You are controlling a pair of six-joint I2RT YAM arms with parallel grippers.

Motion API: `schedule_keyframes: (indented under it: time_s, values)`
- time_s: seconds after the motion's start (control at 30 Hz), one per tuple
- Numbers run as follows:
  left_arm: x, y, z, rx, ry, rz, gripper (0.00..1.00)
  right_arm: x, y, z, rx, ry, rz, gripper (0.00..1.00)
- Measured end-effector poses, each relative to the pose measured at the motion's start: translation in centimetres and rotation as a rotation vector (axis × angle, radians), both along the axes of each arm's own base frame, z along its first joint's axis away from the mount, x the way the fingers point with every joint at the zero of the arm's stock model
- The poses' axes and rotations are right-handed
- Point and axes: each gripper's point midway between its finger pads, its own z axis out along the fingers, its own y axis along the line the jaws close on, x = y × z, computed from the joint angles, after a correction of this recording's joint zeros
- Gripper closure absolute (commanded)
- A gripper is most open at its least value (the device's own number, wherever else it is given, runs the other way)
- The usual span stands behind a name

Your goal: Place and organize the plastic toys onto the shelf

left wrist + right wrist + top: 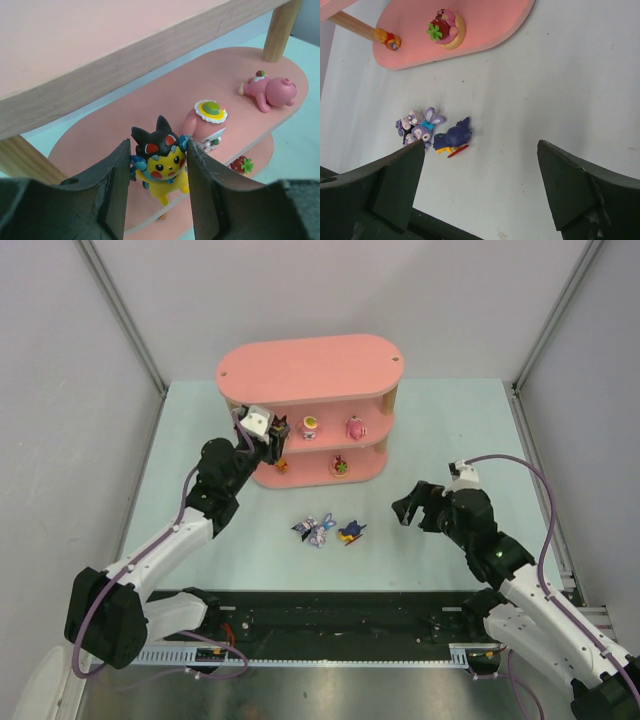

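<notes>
The middle board's end by the shelf's post (137, 199) is still bare, so my left gripper will tilt level, lower the yellow toy there and release it.
The pink three-tier shelf (310, 368) stands at the back of the table. My left gripper (279, 436) is shut on a yellow toy with black ears (161, 159) and holds it at the left end of the middle board (125, 120). I cannot tell whether its feet touch the board. A hat-wearing toy (209, 120) and a pink toy (272, 91) are on that board. My right gripper (408, 508) is open and empty above the table. A purple rabbit (422, 127), a dark blue toy (452, 136) and a pale purple toy (405, 121) lie on the table.
The bottom board (485, 25) holds an orange toy (387, 39) and a red toy with a green leaf (442, 29). The three loose toys lie in a cluster (325, 531) in front of the shelf, between both arms. Grey walls enclose the table.
</notes>
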Motion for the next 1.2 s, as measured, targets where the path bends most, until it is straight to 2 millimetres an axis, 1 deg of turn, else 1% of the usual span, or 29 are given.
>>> schedule_keyframes:
  time_s: [0.17, 0.4, 0.57, 0.7, 1.0, 1.2]
  values:
    - [0.4, -0.1, -0.3, 0.013, -0.03, -0.016, 1.0, 0.3, 0.4, 0.7, 0.005, -0.035, 0.024, 0.0]
    - [0.9, 1.1, -0.3, 0.003, -0.091, -0.008, 1.0, 0.7, 0.8, 0.9, 0.011, -0.047, 0.043, 0.0]
    - [1.5, 1.1, -1.2, -0.002, -0.108, -0.01, 1.0, 0.8, 1.2, 0.7, 0.007, -0.045, 0.064, 0.0]
    - [1.4, 1.0, -2.2, -0.007, -0.124, -0.021, 1.0, 0.9, 1.5, 0.6, 0.008, -0.044, 0.08, 0.0]
    - [1.1, 1.3, -1.9, -0.031, -0.191, -0.013, 0.99, 1.1, 1.9, 0.5, -0.003, -0.04, 0.106, 0.0]
    - [1.5, 1.5, -1.9, -0.042, -0.213, 0.007, 0.99, 1.2, 2.1, 0.3, -0.006, -0.036, 0.116, 0.0]
